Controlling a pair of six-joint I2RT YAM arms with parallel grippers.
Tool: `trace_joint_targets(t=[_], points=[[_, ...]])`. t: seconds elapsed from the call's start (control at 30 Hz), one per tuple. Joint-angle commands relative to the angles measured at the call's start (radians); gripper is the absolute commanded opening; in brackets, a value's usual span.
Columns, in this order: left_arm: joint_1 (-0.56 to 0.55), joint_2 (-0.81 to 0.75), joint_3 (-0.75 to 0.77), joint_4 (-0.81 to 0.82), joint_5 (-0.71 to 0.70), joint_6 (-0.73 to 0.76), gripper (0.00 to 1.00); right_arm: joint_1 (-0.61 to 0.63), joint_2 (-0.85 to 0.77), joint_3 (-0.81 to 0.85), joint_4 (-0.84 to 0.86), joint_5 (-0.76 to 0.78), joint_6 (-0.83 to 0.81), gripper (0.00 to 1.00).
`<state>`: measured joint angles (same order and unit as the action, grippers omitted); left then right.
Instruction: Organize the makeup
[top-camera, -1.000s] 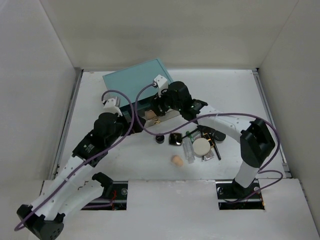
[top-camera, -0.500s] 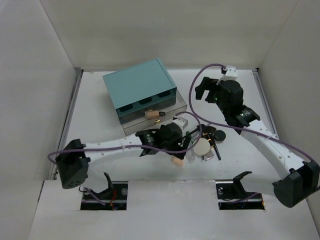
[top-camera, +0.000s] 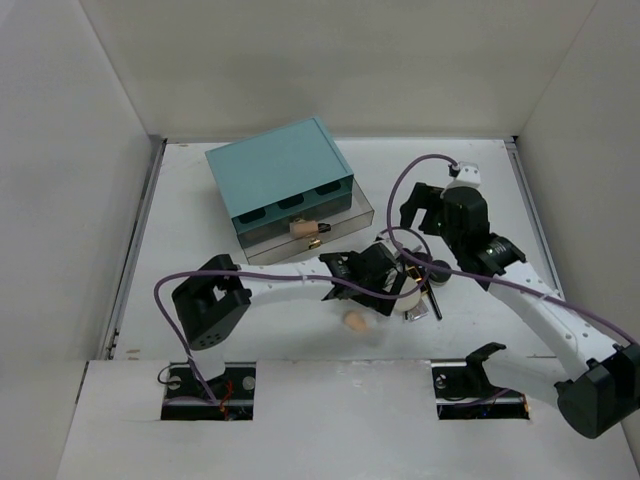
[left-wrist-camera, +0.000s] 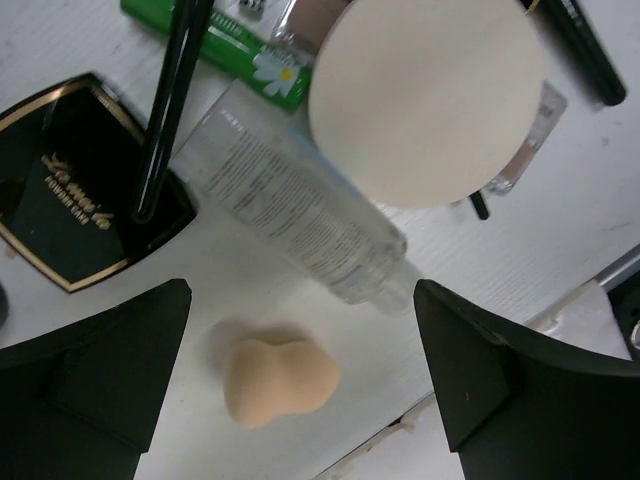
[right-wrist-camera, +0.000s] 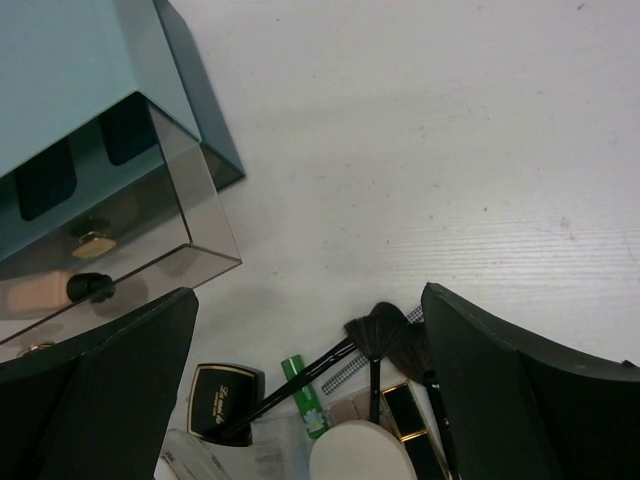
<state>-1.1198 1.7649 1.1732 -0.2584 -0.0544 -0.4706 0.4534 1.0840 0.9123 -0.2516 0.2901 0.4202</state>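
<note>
The table is bare on both sides of the clear bottle's cap-end half, so my fingers have room there. I should lower my left gripper onto that half with a finger on each side.
The makeup lies in a pile right of the table's middle. My left gripper (top-camera: 378, 290) (left-wrist-camera: 300, 325) is open and empty, hovering over the peach sponge (left-wrist-camera: 280, 380) (top-camera: 353, 321) and the clear bottle (left-wrist-camera: 300, 205). Beside them are the cream puff (left-wrist-camera: 425, 95) (right-wrist-camera: 360, 455), a black square compact (left-wrist-camera: 75, 220) (right-wrist-camera: 225, 400) and a green tube (left-wrist-camera: 235, 55). My right gripper (top-camera: 420, 212) (right-wrist-camera: 310, 300) is open and empty, above bare table between the pile and the drawer. A tan cylinder (top-camera: 298, 228) (right-wrist-camera: 35, 295) lies in the open clear drawer (right-wrist-camera: 200, 230).
The teal box (top-camera: 280, 180) (right-wrist-camera: 70, 80) stands at the back left of the pile, its lower drawer pulled out. Black brushes (right-wrist-camera: 375, 340) and a round black compact (top-camera: 437, 268) lie in the pile. White walls surround the table.
Both grippers left the drawer, where the tan cylinder now lies. The left gripper swung right over the pile. The right gripper pulled back right and rose slightly.
</note>
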Motion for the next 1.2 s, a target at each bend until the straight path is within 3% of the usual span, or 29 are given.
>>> trace_joint_targets(t=[0.0, 0.17, 0.3, 0.43, 0.6, 0.67, 1.0, 1.17], points=[[-0.002, 0.013, 0.062, 0.044, 0.025, -0.008, 0.95, -0.017, -0.038, -0.015, 0.023, 0.023, 0.012, 1.0], [0.015, 0.109, 0.109, 0.03, 0.015, -0.059, 0.86, -0.041, -0.067, -0.03, 0.029, 0.023, 0.012, 1.0], [0.019, 0.131, 0.102, 0.025, -0.001, -0.077, 0.72, -0.054, -0.09, -0.039, 0.032, 0.023, 0.012, 1.0], [0.01, 0.114, 0.085, 0.015, -0.018, -0.086, 0.54, -0.054, -0.11, -0.046, 0.032, 0.027, 0.014, 1.0], [-0.005, 0.056, 0.077, -0.008, -0.047, -0.083, 0.14, -0.054, -0.137, -0.053, 0.038, 0.029, 0.015, 1.0], [-0.011, 0.028, 0.083, -0.015, -0.045, -0.071, 0.07, -0.054, -0.142, -0.053, 0.041, 0.029, 0.011, 1.0], [-0.021, -0.231, 0.095, -0.11, -0.036, 0.029, 0.04, -0.055, -0.118, -0.058, 0.051, 0.02, 0.011, 1.0], [0.031, -0.341, 0.14, -0.093, -0.05, 0.088, 0.02, -0.063, -0.084, -0.058, 0.069, 0.008, 0.008, 1.0]])
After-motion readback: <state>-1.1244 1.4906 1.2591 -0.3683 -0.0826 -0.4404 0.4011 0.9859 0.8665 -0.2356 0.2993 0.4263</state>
